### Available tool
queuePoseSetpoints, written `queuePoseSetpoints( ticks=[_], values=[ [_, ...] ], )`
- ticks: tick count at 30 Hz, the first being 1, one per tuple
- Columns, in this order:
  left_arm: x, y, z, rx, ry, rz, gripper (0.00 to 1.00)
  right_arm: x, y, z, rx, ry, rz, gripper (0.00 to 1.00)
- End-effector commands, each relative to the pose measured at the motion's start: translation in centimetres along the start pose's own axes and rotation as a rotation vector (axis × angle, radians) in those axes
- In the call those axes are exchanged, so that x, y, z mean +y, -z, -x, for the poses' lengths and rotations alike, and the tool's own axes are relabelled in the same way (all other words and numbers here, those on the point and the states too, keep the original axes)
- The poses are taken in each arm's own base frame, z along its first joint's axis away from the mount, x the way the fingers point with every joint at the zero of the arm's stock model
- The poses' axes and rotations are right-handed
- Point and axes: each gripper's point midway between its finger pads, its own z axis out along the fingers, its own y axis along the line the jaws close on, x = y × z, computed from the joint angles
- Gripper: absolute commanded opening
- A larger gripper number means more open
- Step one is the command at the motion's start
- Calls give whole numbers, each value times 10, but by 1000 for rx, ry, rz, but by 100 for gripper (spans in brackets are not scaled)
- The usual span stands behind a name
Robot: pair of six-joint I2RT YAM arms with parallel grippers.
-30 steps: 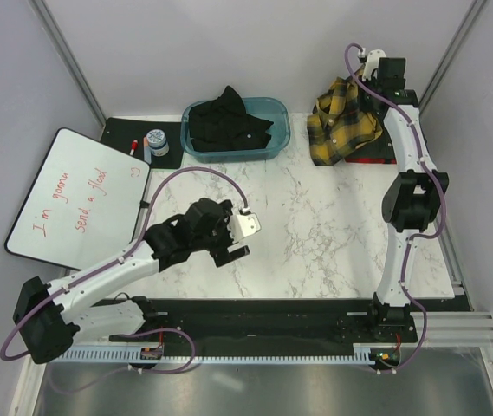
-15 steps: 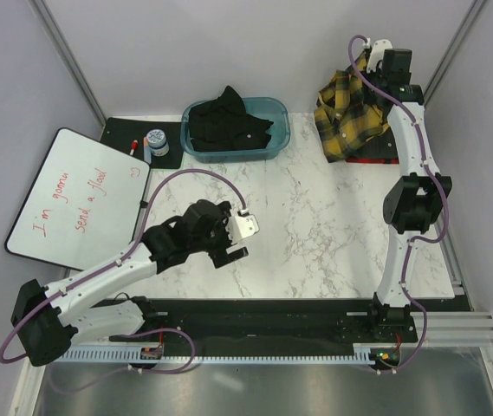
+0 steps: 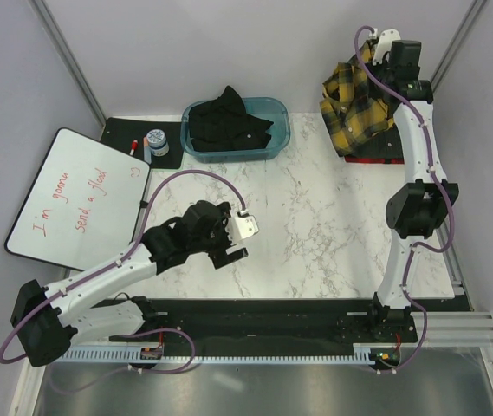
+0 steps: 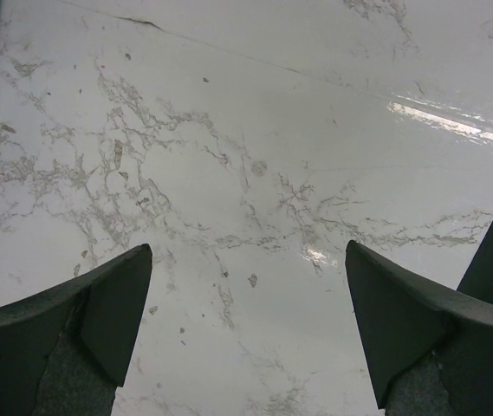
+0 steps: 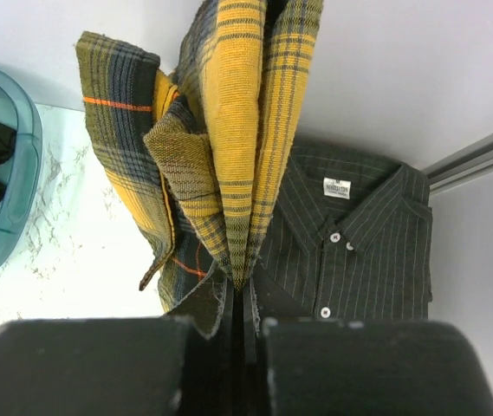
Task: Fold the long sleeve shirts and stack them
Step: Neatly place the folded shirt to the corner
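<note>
The robot should next lower its right gripper toward the right in the wrist view, where the charcoal shirt lies below with its collar uncovered, and let go of the plaid shirt [image 3: 357, 104].
My right gripper [image 3: 376, 48] is raised high at the far right corner, shut on the yellow-and-black plaid shirt [image 3: 357, 104], which hangs bunched below it. In the right wrist view the plaid shirt [image 5: 237, 121] is pinched between my right gripper [image 5: 244, 303] jaws. Under it the dark charcoal shirt [image 5: 359, 243] lies folded, collar and pale buttons up, and its edge shows in the top view [image 3: 383, 144]. The black shirt [image 3: 227, 123] lies crumpled in the teal bin [image 3: 276, 113]. My left gripper [image 3: 237, 244] is open and empty over bare marble, as in its wrist view [image 4: 248, 295].
A whiteboard [image 3: 77, 198] with red writing lies at the left. A black mat [image 3: 112, 134] at the back left holds a marker [image 3: 132, 146] and a small jar [image 3: 156, 140]. Grey walls and metal posts close in the back and sides.
My right gripper has risen and moved back toward the far right corner, lifting the plaid shirt higher off the charcoal shirt. The left arm has barely moved.
</note>
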Motion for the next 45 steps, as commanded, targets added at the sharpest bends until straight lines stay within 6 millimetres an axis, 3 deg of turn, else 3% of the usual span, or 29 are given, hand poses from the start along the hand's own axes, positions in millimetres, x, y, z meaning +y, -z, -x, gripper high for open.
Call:
queuePoseSetpoints(
  ticks=[1, 10, 28, 39, 45],
  values=[
    [4, 4, 10, -49, -1, 14, 99, -16, 37, 57, -157, 41, -54, 0],
    [4, 3, 6, -28, -2, 12, 99, -41, 8, 26, -94, 69, -103, 0],
    [2, -4, 6, 0, 3, -10, 99, -95, -31, -14, -52, 181, -160, 0],
    [2, -9, 3, 31, 10, -17, 99, -128, -59, -51, -13, 284, -183, 0],
    [1, -12, 0, 59, 20, -23, 99, -144, -76, -83, 25, 315, -189, 0]
  ],
)
